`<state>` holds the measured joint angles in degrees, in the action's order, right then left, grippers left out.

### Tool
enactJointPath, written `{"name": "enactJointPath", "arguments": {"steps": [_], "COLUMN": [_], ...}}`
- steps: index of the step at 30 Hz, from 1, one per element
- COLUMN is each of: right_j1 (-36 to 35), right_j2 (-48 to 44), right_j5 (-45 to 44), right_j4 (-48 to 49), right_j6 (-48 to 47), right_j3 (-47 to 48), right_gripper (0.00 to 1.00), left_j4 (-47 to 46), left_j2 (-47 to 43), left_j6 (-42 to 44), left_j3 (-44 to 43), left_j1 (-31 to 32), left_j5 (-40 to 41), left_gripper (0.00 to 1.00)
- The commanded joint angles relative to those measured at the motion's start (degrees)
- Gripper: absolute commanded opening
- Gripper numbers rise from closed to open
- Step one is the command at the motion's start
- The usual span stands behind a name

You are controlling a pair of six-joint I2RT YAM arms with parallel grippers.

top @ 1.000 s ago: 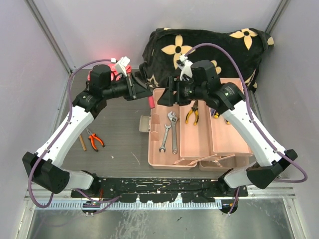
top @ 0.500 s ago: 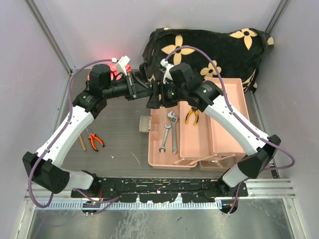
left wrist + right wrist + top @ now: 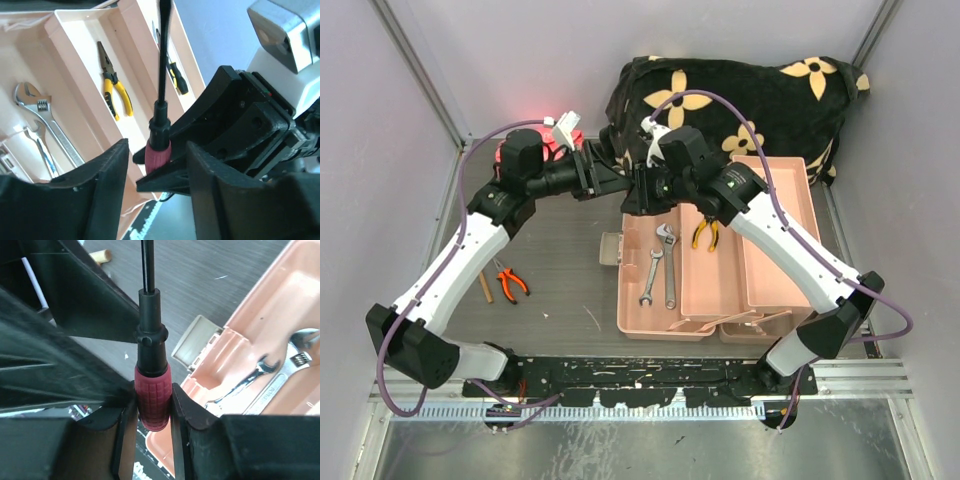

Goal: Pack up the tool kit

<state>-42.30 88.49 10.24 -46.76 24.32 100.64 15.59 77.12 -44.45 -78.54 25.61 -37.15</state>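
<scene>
The end tray (image 3: pixel 769 272) holds the yellow-black screwdriver, so my right gripper goes to the right in the top view next, past the yellow pliers, then down into that tray.
A screwdriver with a dark red grip (image 3: pixel 152 395) and a black shaft is held between the two arms, above the back left corner of the pink toolbox (image 3: pixel 775 270). My right gripper (image 3: pixel 152 407) is shut on the red grip. My left gripper (image 3: pixel 156 165) stands open around the same grip (image 3: pixel 158 154), its fingers (image 3: pixel 112 170) apart from it. In the top view the two grippers meet, left (image 3: pixel 612 180) and right (image 3: pixel 640 190). In the box lie two wrenches (image 3: pixel 665 265), yellow pliers (image 3: pixel 706 232) and a yellow-black screwdriver (image 3: pixel 175 80).
Orange-handled pliers (image 3: pixel 508 282) and a wooden-handled tool (image 3: pixel 486 287) lie on the table to the left. A black flowered cloth (image 3: pixel 740 90) is bunched behind the box. A red object (image 3: pixel 555 148) sits at the back left. The box's latch (image 3: pixel 195 345) sticks out on its left side.
My right arm has swung left from over the box to meet the left gripper and now grips the screwdriver's handle. The left arm has barely moved.
</scene>
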Motion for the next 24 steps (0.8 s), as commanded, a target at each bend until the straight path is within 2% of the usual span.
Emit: {"name": "enactJointPath", "arguments": {"steps": [1,5,10,13,15,24], "right_j1": [0.74,3.87,22.43,30.28,32.40,35.73], "right_j2": [-2.94,-3.39,-8.09,-10.15,-11.21,-15.58], "right_j5": [-8.72,-18.95,-21.73,-22.22,-25.40,-27.87], "right_j4": [-1.00,-12.16,-22.69,-26.71,-28.49,-28.03], "right_j6": [-0.74,-2.52,-5.17,-9.06,-10.72,-12.02], "right_j3": [3.23,9.63,9.46,6.93,4.23,-9.09], "right_gripper": [0.01,0.01,0.01,0.01,0.01,0.01], "left_j4": [-2.29,0.50,5.10,9.13,12.31,29.87], "left_j2": [-0.29,1.08,0.26,-1.13,-1.79,-2.03], "left_j6": [-3.98,-4.70,0.70,5.77,8.60,18.13], "left_j3": [0.14,0.42,0.44,0.23,0.36,-0.45], "left_j1": [-3.27,-10.92,-15.64,-16.31,-16.86,-19.65], "left_j5": [0.66,0.71,-0.74,-0.03,0.94,10.94], "left_gripper": [0.54,0.56,0.56,0.56,0.56,0.54]}}
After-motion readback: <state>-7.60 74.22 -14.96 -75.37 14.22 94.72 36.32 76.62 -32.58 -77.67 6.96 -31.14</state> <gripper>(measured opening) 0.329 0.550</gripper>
